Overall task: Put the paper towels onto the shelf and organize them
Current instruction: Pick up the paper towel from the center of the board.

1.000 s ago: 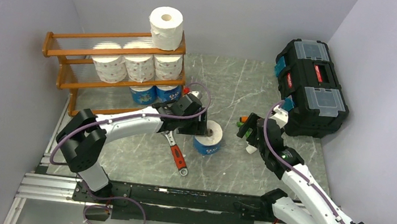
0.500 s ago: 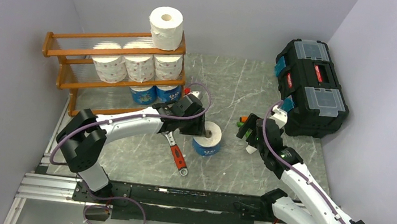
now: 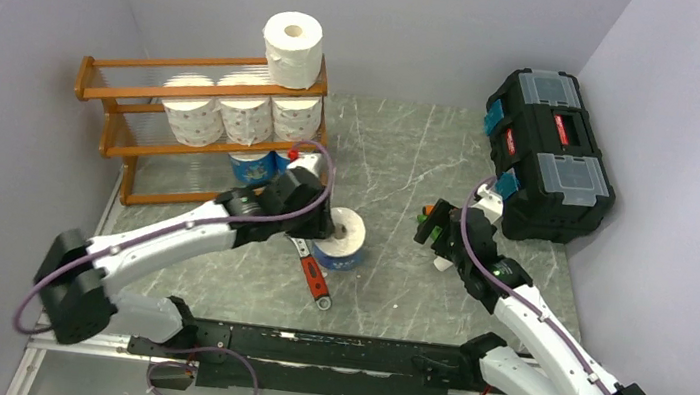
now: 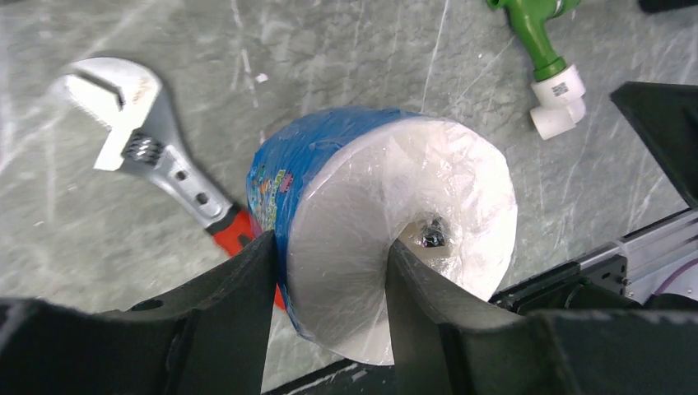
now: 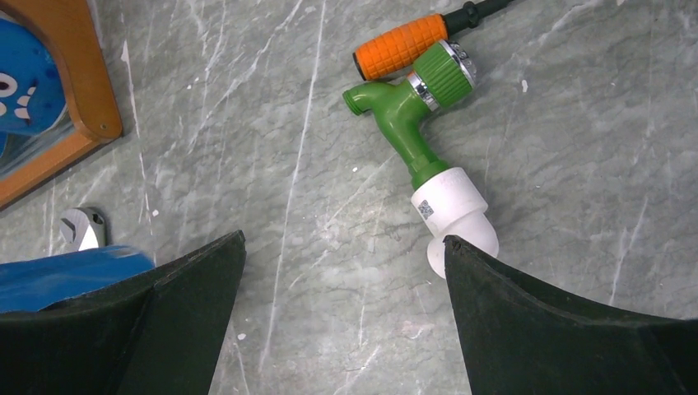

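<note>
The left gripper moves to the left in the top view next, onto the empty part of the shelf's bottom level beside its blue rolls, and releases.
My left gripper [image 3: 326,225] is shut on a blue-wrapped paper towel roll [image 3: 342,241], one finger in its core and one outside, as the left wrist view shows [image 4: 329,247] on the roll [image 4: 395,206]. The roll is low over the table, tilted. The orange-brown shelf [image 3: 137,91] stands at the back left. It carries a white roll [image 3: 293,47] on top, three printed rolls [image 3: 245,114] on the middle tier and two blue rolls [image 3: 257,167] at the bottom. My right gripper [image 3: 431,230] is open and empty [image 5: 344,243] over the green tap fitting and the orange-handled tool.
A red-handled wrench [image 3: 314,276] lies beside the held roll [image 4: 140,140]. A green tap fitting [image 5: 407,136] and an orange-handled tool [image 5: 403,45] lie by the right gripper. A black toolbox [image 3: 548,151] stands at the right. The shelf corner [image 5: 78,90] shows in the right wrist view.
My left arm has swung left and carried the blue roll leftward, nearer the shelf and over the wrench. The right arm has barely moved.
</note>
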Controlling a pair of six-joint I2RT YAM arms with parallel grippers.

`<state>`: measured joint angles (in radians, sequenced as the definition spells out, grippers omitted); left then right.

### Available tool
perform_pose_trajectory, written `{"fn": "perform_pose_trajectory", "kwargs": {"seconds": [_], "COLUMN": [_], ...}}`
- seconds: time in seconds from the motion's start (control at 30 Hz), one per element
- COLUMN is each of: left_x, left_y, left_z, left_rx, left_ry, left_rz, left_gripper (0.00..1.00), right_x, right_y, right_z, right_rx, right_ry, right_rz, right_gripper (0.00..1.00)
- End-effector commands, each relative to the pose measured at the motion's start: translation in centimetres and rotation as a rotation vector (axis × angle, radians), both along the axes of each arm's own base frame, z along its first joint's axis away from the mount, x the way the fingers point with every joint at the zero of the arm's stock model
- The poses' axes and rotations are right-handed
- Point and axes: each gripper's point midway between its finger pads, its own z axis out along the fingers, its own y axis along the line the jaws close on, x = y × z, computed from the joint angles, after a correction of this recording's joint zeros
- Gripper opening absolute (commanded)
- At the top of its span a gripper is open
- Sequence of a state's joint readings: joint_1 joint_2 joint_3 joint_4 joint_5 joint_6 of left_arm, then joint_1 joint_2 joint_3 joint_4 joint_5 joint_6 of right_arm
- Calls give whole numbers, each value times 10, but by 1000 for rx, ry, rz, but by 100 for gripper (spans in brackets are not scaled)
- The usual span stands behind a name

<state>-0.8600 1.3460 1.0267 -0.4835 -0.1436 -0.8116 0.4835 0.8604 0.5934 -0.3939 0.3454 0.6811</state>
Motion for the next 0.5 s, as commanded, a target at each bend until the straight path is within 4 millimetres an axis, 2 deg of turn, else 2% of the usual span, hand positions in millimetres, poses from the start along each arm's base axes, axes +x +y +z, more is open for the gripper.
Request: {"fn": "perform_pose_trajectory", "kwargs": {"seconds": [0.0, 0.23, 0.4, 0.47], "left_x": [2, 3, -1, -2], "left_y": [51, 150, 204, 223], "left_z": [37, 46, 50, 43], "left_rx": [-46, -84, -51, -21], "left_ry": [-103, -156, -207, -196], "left_rz": [140, 430, 624, 709], "left_gripper": [33, 26, 16, 9], "right_x": [12, 14, 12, 11], "right_y": [8, 11, 10, 11], "right_z": [15, 16, 16, 17], "right_rx": [30, 42, 44, 48], "right_ry": [-56, -64, -70, -74], "right_rz": [19, 32, 33, 36], "right_gripper": [92, 92, 92, 92]}}
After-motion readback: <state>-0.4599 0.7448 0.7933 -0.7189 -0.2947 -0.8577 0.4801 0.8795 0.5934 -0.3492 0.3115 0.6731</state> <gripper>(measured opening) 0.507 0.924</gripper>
